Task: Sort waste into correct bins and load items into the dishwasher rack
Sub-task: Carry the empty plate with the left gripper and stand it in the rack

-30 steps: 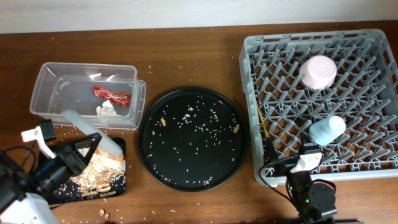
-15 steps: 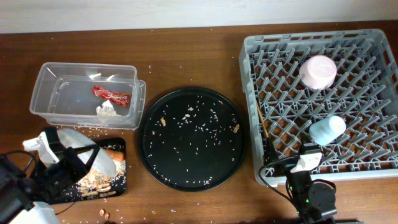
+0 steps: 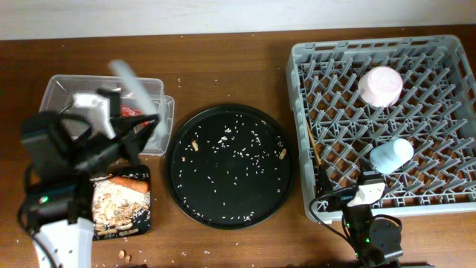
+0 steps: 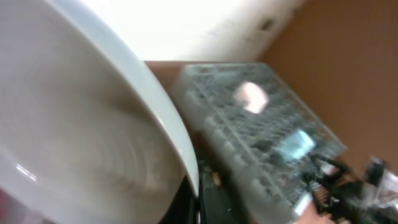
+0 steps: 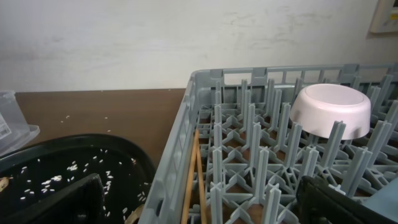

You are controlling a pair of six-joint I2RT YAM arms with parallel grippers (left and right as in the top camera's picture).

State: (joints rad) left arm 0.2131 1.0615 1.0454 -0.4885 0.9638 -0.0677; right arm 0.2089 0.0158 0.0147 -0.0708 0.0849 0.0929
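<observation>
I will carry the plate [image 3: 132,83] to the free wires at the rack's edge by the chopsticks, right of my left gripper in the overhead view, and release the plate's rim.
My left gripper [image 3: 125,128] is shut on the round pale plate [image 3: 132,83] and holds it tilted and blurred above the clear tub [image 3: 58,95]. The plate [image 4: 81,124] fills the left part of the left wrist view. The red wrapper [image 3: 131,110] lies in the tub; the tissue is hidden by the arm. The shallow black tray [image 3: 146,216] holds beige food scraps [image 3: 115,202] and the carrot piece [image 3: 131,181]. The dishwasher rack [image 3: 298,112] holds the bowl [image 3: 380,85], the cup [image 3: 391,155] and the chopsticks [image 3: 318,160]. My right gripper [image 5: 205,211] is open and empty at the rack's front left corner.
A large round black tray [image 3: 175,167] strewn with rice grains lies between the bins and the rack. Rice and crumbs are scattered on the wooden table near the bins. The right wrist view shows the bowl [image 5: 326,109] upside down and the chopsticks [image 5: 193,180] along the rack wall [image 5: 177,168].
My left arm has risen and swung back from over the shallow black tray to above the clear tub, carrying the plate. The right arm has not moved.
</observation>
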